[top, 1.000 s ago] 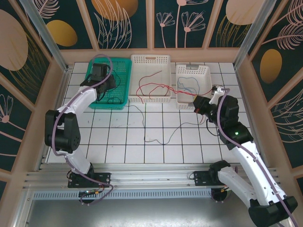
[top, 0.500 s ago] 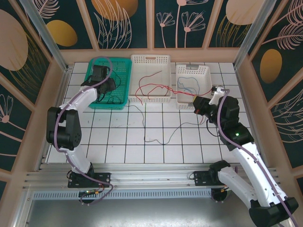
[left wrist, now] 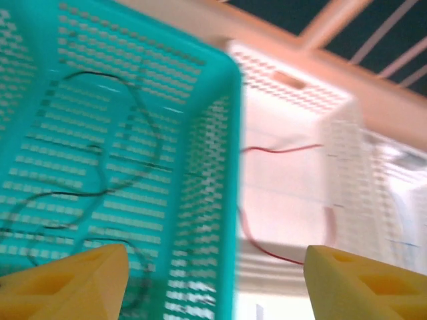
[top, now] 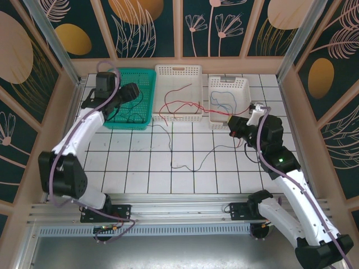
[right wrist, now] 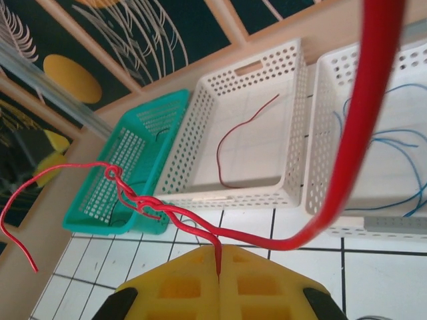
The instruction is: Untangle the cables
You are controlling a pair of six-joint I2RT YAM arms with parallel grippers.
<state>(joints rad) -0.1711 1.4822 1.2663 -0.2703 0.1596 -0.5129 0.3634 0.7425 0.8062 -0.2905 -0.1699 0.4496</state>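
The twist's other side is held, so the left gripper will next swing back off the teal basket (top: 147, 75) to the red cable's loose end, which hangs between both grippers.
My right gripper (top: 233, 124) is shut on a twisted red cable (right wrist: 167, 210), pinched between its yellow fingertips (right wrist: 200, 267). That cable (top: 216, 111) stretches left over the middle white basket (top: 178, 70), where another red wire (right wrist: 240, 127) lies. Blue wires (top: 224, 102) curl in the right white basket (top: 244, 84). Black wires (left wrist: 143, 127) lie in the teal basket (top: 147, 75). My left gripper (top: 130, 92) hangs open above the teal basket, nothing between its yellow fingers (left wrist: 67, 283). A thin dark wire (top: 193, 163) trails on the tiled table.
The three baskets stand side by side along the back of the white tiled table (top: 146, 179). Wooden walls close in the left, right and back. The teal basket's right wall (left wrist: 230, 133) is next to the white basket with its red wire (left wrist: 280, 149).
My left arm has swung up and back to the left out of the teal basket, its gripper now pointing right. The right gripper has edged slightly left with the red cable.
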